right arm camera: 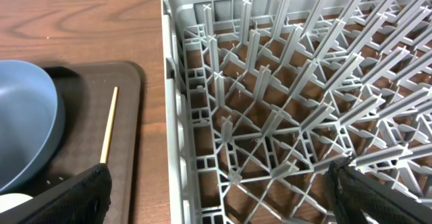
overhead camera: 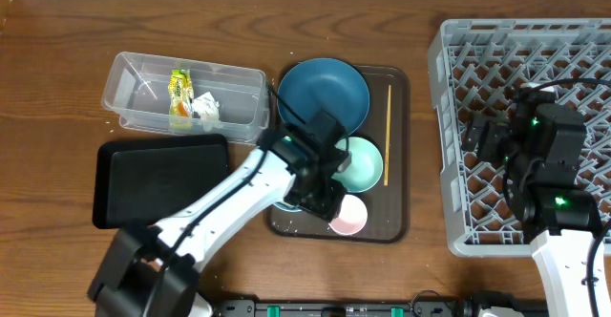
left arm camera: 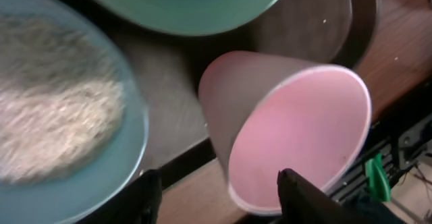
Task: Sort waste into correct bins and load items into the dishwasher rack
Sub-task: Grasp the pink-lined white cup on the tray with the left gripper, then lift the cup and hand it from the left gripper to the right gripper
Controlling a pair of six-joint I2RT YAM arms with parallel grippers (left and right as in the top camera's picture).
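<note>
The pink cup's side already lines up between the fingers of my left gripper. Next I will lower it onto the pink cup's rim (overhead camera: 334, 225) (left arm camera: 230, 178), with one finger in the cup's opening and one outside.
The small pink cup (left arm camera: 297, 136) (overhead camera: 349, 214) rests at the front edge of the brown tray (overhead camera: 396, 223), its mouth turned toward the left wrist camera. My left gripper (left arm camera: 219, 178) (overhead camera: 327, 200) is open around the cup's near wall, one finger outside and the other in front of the mouth, with a gap showing. Beside it are a pale bowl holding rice grains (left arm camera: 54, 116) and the mint-green bowl (left arm camera: 189, 8) (overhead camera: 363, 162). My right gripper (right arm camera: 226, 200) (overhead camera: 487, 137) hangs open and empty over the left side of the dishwasher rack (right arm camera: 270, 82) (overhead camera: 535, 45).
The dark-blue dish (overhead camera: 325, 90) and the wooden stick (overhead camera: 387, 136) lie on the brown tray. The clear tub (overhead camera: 143, 88) holds the yellow-green wrapper (overhead camera: 179, 86) and the white paper scrap (overhead camera: 207, 109). The black tray (overhead camera: 158, 179) sits in front of the tub.
</note>
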